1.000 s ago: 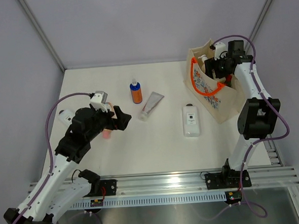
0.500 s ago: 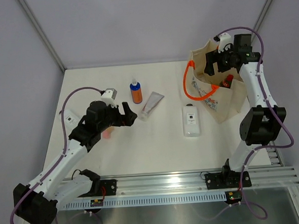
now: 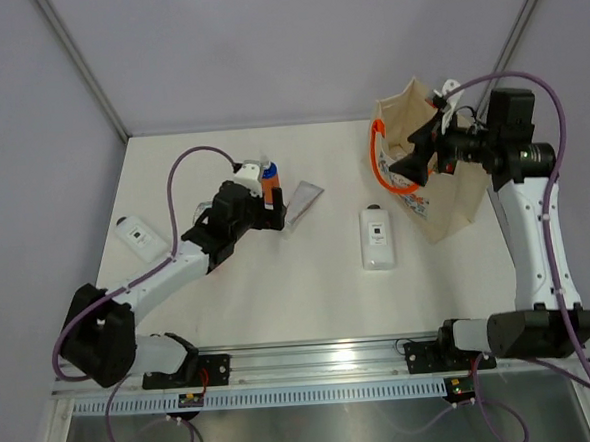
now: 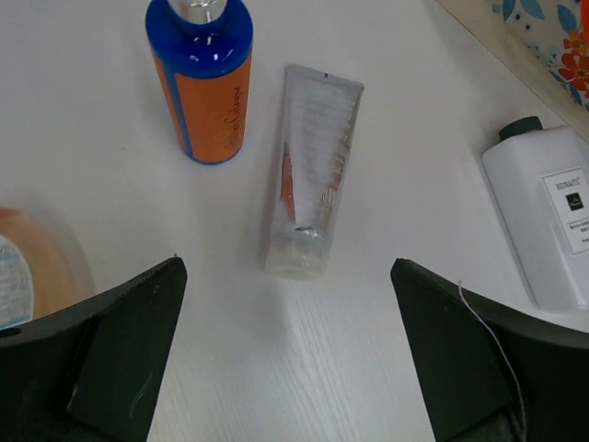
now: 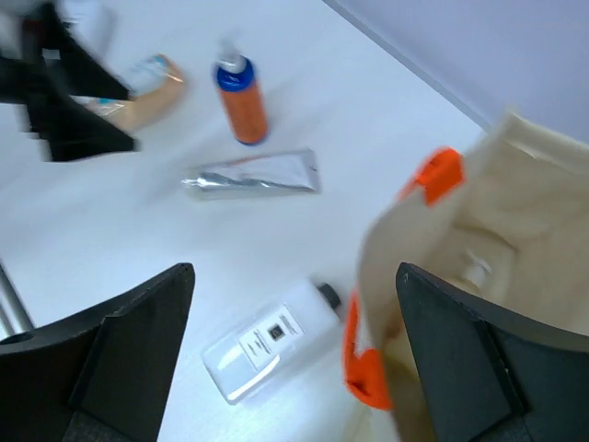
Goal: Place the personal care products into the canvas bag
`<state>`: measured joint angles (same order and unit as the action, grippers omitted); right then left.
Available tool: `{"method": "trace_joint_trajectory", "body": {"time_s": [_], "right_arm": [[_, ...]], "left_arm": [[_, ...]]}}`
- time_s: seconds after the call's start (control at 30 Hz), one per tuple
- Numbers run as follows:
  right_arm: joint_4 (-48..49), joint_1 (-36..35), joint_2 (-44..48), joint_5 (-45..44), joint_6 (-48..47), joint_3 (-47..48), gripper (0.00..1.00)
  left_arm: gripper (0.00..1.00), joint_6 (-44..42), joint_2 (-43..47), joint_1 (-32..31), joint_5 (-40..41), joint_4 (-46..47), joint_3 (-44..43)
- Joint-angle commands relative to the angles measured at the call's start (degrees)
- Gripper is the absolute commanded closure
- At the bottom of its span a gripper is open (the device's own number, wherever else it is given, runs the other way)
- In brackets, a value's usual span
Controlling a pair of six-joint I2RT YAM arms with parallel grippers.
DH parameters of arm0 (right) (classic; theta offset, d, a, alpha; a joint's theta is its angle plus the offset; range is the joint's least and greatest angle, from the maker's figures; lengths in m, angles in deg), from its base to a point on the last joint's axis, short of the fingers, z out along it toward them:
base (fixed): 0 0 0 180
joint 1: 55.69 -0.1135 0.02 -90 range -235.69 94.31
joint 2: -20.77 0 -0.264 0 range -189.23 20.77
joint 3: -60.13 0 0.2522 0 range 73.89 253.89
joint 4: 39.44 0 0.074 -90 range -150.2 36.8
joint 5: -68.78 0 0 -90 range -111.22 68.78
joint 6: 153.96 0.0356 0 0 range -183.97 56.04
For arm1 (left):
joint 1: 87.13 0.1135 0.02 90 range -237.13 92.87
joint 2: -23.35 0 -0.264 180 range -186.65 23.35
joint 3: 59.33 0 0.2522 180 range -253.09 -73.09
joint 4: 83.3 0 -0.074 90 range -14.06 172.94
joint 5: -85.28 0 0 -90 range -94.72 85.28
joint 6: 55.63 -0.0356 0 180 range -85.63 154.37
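The left gripper swings outward to the orange bottle next, fingers astride the blue cap (image 3: pixel 267 175) (image 4: pixel 200 41). The cap is outward of my left gripper, whose fingers face the silver tube.
The orange bottle with a blue cap (image 3: pixel 267 175) stands at the back of the table, with the silver tube (image 3: pixel 301 201) lying beside it. My left gripper (image 3: pixel 266 211) is open and empty just in front of them; in its wrist view the silver tube (image 4: pixel 308 180) lies ahead between the fingers and the orange bottle (image 4: pixel 207 78) is at the upper left. The peach tube (image 4: pixel 32 272) lies at the left. The flat white bottle (image 3: pixel 377 238) lies mid-table. My right gripper (image 3: pixel 419 151) is open and empty above the near rim of the canvas bag (image 3: pixel 444 207).
A small white labelled object (image 3: pixel 136 234) lies at the far left of the table. The bag's orange handle (image 3: pixel 377 166) hangs toward the table's middle. The right wrist view shows a blurred white pump top (image 5: pixel 474 272) inside the bag. Grey walls close the back and sides.
My left arm has reached forward and right, from over the peach tube to the orange bottle and silver tube. My right gripper has lifted out of the bag and swung toward the table.
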<state>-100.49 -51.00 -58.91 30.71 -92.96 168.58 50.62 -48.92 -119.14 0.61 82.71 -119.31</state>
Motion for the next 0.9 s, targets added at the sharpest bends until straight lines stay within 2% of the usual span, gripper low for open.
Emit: {"method": "trace_joint_trajectory", "body": {"time_s": [0.0,0.07,0.27,0.5,0.7,0.83,0.87], "right_arm": [[2.3,-2.7,6.6,13.3,-3.4,-11.1,0.01],[7.5,-3.2,11.2,14.3,-2.7,-19.1,0.01],[10.5,-3.2,15.3,15.0,-5.0,-28.1,0.00],[14.4,-3.3,15.5,17.0,-3.0,-31.1,0.00],[14.3,-3.3,15.9,16.3,-3.9,-32.2,0.01],[13.8,-3.3,15.3,15.7,-4.2,-32.1,0.01],[13.5,-3.3,15.2,15.6,-4.7,-32.2,0.00]], "left_arm": [[0.01,-8.9,-9.2,-1.8,7.1,16.2,-4.0],[0.01,-11.5,-13.7,-1.8,10.7,18.2,-7.4],[0.01,-12.2,-26.1,-0.9,15.3,20.1,-15.4],[0.01,-8.7,-34.1,1.2,17.5,19.7,-22.9],[0.08,-6.4,-38.7,3.4,16.7,15.9,-28.5],[0.30,-4.9,-39.4,4.9,12.4,15.3,-29.2],[0.48,-4.8,-39.2,5.1,11.7,15.4,-28.9]]}}
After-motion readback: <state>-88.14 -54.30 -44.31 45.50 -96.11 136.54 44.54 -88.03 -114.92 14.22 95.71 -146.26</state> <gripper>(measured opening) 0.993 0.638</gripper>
